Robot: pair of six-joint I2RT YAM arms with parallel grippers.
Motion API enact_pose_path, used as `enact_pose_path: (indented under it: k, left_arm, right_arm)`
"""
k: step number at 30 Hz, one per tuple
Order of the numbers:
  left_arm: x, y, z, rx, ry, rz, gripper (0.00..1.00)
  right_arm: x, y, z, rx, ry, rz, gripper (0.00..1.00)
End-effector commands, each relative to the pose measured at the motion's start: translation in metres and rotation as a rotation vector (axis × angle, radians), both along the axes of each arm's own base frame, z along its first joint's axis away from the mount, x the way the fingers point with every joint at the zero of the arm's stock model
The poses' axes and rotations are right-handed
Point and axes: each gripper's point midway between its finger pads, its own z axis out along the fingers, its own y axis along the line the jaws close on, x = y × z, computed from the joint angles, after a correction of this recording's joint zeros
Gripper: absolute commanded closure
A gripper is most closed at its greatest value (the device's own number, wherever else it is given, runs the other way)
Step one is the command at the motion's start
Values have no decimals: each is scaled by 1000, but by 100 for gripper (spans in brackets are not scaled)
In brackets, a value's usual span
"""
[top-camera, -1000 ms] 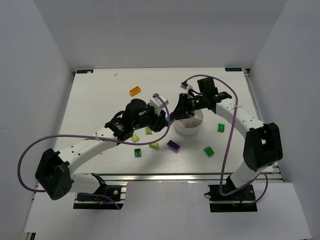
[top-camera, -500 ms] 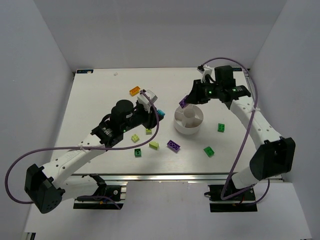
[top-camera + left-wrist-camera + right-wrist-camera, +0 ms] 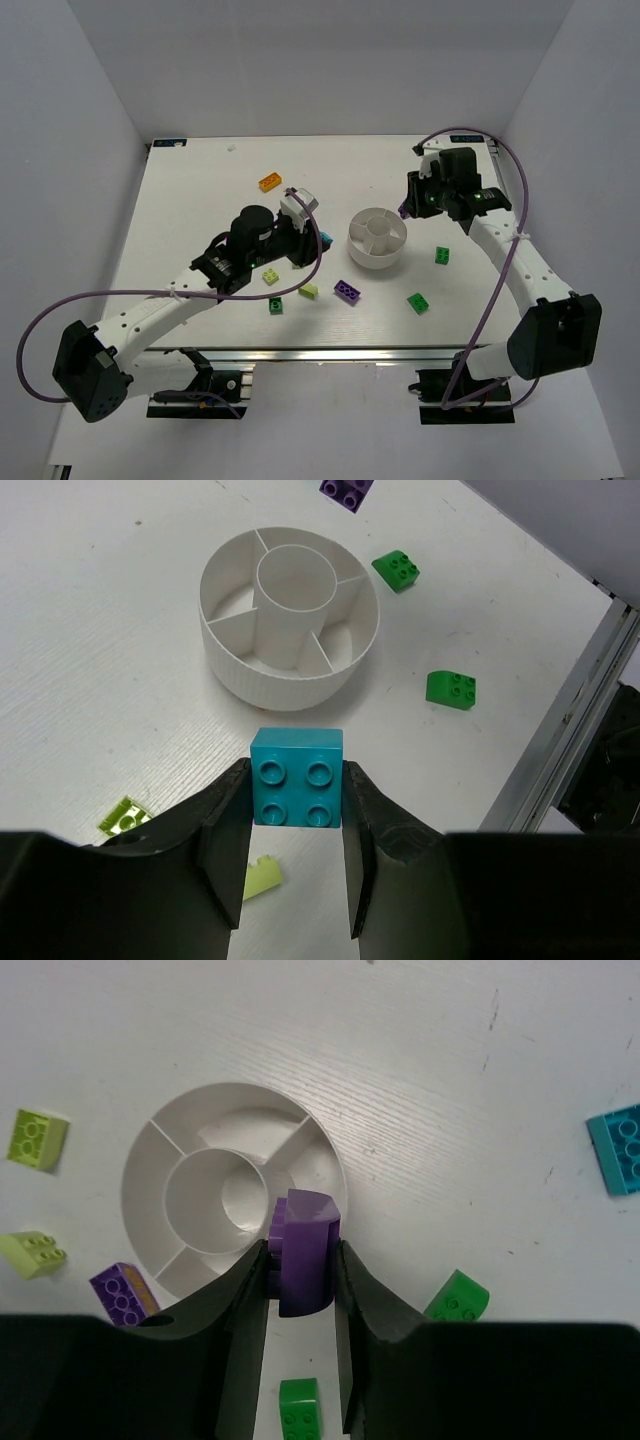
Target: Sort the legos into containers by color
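Note:
My right gripper moves down and toward the center cup next, over the empty outer section of the dish, since the purple lego (image 3: 303,1250) hangs only at the dish's rim.
My left gripper (image 3: 296,782) is shut on a cyan lego (image 3: 296,778), studs toward the camera, held above the table just left of the white round dish (image 3: 225,670). In the top view this gripper (image 3: 320,240) sits beside the dish (image 3: 352,243). My right gripper (image 3: 300,1255) is shut on a purple lego (image 3: 303,1250), hanging over the dish's rim (image 3: 140,1160); from above it (image 3: 405,208) is at the dish's right side. The compartments that show hold nothing. Loose legos lie around: orange (image 3: 270,182), lime (image 3: 270,276), dark green (image 3: 275,305), purple (image 3: 347,291), green (image 3: 417,302).
Another lime brick (image 3: 308,291) and a green brick (image 3: 442,255) lie near the dish. Purple cables loop off both arms. White walls close in the table on three sides; a metal rail (image 3: 350,355) runs along the near edge.
The right arm swung right, from over the dish to its right side, carrying the purple lego. The left arm drew back a little with the cyan lego. Both grips are unchanged.

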Motion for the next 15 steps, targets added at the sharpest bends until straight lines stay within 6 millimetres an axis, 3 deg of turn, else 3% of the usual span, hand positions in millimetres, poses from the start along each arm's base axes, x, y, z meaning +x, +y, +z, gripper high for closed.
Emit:
enact_pose_path:
  k: [1,15]
  left_arm:
    - [-6,3,7,-29,-21,-10,100]
    - [-12,5,15,-53,-40,-26,100]
  right_arm:
    - [14,-11,-4,-46,-35,-45,100]
    - [28,6,-43,7,124,-12,100]
